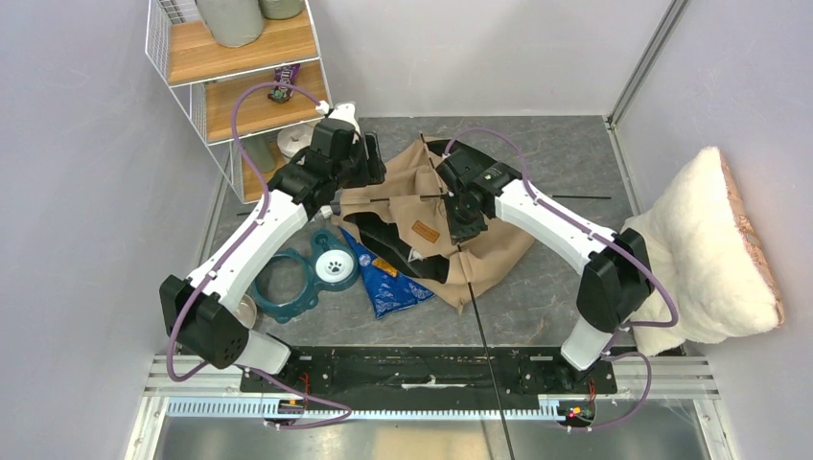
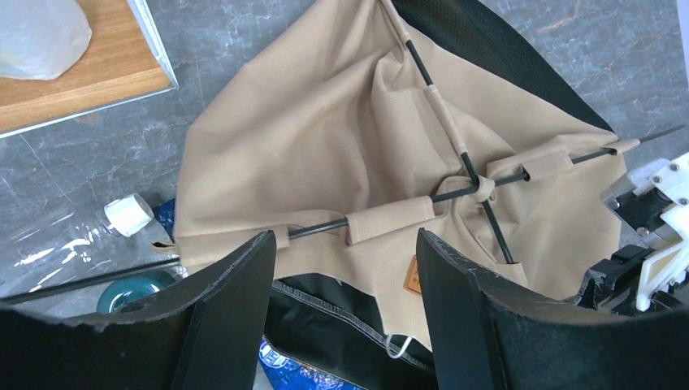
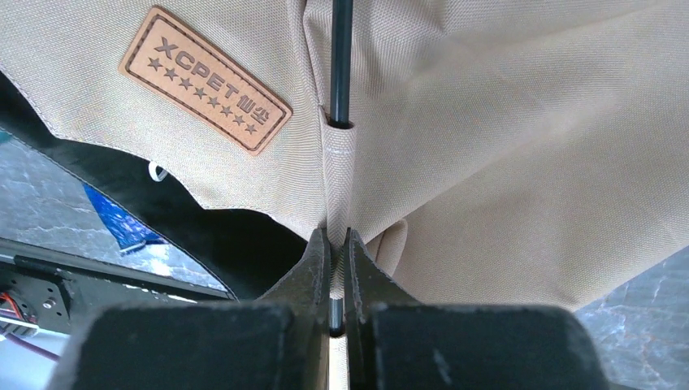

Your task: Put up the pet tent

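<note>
The tent [image 1: 499, 251] overlaps the blue bag, so my right gripper should next pull the tan pole sleeve in its fingers outward, away from the bag, and let go.
The pet tent [image 1: 499, 251] lies crumpled in the middle of the table, tan fabric with black lining and a brown patch label [image 1: 425, 232]. Thin black poles [image 2: 439, 195] cross in fabric sleeves on top of it. My left gripper [image 1: 369, 168] hovers open over the tent's back left part; in the left wrist view [image 2: 345, 240] its jaws stand wide apart above the fabric, holding nothing. My right gripper [image 1: 467, 222] is shut on a tan pole sleeve [image 3: 338, 236] with the black pole [image 3: 342, 57] in it, beside the label [image 3: 205, 80]. The pom-pom is not in view.
A fluffy white cushion [image 1: 705, 249] leans at the right wall. A wire shelf unit [image 1: 240, 57] stands at the back left. A teal double bowl holder with a round white paw-print piece [image 1: 334, 265] in it and a blue bag [image 1: 393, 283] lie left of the tent. A loose pole [image 1: 484, 355] runs toward the near edge.
</note>
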{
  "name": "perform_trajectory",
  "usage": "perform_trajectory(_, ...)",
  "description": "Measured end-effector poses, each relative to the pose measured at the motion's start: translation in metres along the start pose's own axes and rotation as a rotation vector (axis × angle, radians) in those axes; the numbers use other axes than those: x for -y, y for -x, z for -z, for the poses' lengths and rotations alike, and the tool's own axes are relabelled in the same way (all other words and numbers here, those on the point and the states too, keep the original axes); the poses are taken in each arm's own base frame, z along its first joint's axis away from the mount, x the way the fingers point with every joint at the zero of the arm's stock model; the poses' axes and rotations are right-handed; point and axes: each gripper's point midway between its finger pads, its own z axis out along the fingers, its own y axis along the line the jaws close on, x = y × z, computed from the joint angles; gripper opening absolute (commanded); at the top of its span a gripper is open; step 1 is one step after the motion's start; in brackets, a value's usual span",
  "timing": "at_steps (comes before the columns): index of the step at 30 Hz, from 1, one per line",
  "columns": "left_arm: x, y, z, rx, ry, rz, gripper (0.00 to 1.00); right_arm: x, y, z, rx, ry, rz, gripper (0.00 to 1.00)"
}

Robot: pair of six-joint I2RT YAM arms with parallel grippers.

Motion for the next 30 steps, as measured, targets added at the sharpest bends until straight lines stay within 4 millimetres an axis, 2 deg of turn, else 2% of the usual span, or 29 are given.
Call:
perform_trajectory(5, 0.005, 0.012, -0.003, 0.02, -0.003, -0.004, 0.71, -0.003, 0.027, 0.0, 0.034, 0.009, 0.003, 0.0)
perform_trajectory(12, 0.008, 0.018, -0.01, 0.023, -0.003, -0.014, 0.71, 0.019, 0.033, -0.005, 0.021, -0.008, -0.042, 0.0)
perform_trajectory(20, 0.008, 0.019, -0.02, 0.011, 0.006, -0.019, 0.71, 0.057, 0.025, -0.017, -0.032, -0.044, -0.094, 0.0)
perform_trajectory(25, 0.011, 0.023, -0.025, 0.013, 0.003, -0.018, 0.71, 0.071, 0.033, -0.018, -0.032, -0.032, -0.113, 0.0)
perform_trajectory(30, 0.013, 0.024, -0.031, 0.009, 0.001, -0.018, 0.71, 0.073, 0.051, -0.035, -0.048, -0.008, -0.123, 0.0)
